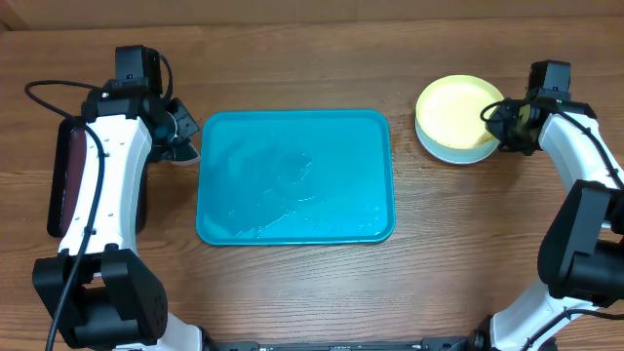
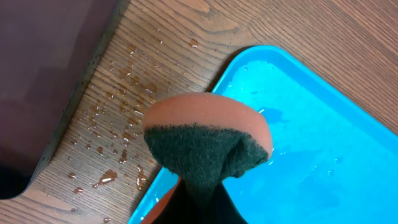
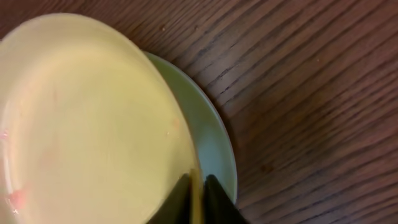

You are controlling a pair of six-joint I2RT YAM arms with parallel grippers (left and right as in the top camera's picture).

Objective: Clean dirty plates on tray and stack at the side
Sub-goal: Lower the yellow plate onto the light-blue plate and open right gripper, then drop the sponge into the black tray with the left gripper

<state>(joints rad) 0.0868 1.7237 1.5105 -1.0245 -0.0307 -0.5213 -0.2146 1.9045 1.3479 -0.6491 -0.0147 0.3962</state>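
Observation:
My left gripper will move over to the left in the overhead view, go down to the maroon tray (image 1: pixel 70 174) (image 2: pixel 43 74) below and let go of the sponge, because the turquoise tray is bare.
The turquoise tray (image 1: pixel 295 175) lies wet and bare at the table's middle; its corner also shows in the left wrist view (image 2: pixel 311 124). My left gripper (image 1: pixel 178 132) is by the tray's far left corner, shut on an orange sponge with a dark green scrub side (image 2: pixel 208 134). My right gripper (image 1: pixel 499 122) is shut on the rim of the yellow-green plate (image 1: pixel 458 110), which lies on top of the plate stack right of the tray. In the right wrist view the yellow plate (image 3: pixel 87 118) sits over a pale blue plate (image 3: pixel 211 143). The white plate is hidden.
A dark maroon tray (image 1: pixel 66 175) lies at the far left under my left arm; its edge shows in the left wrist view (image 2: pixel 43 74). Reddish water drops (image 2: pixel 118 124) dot the wood between it and the turquoise tray.

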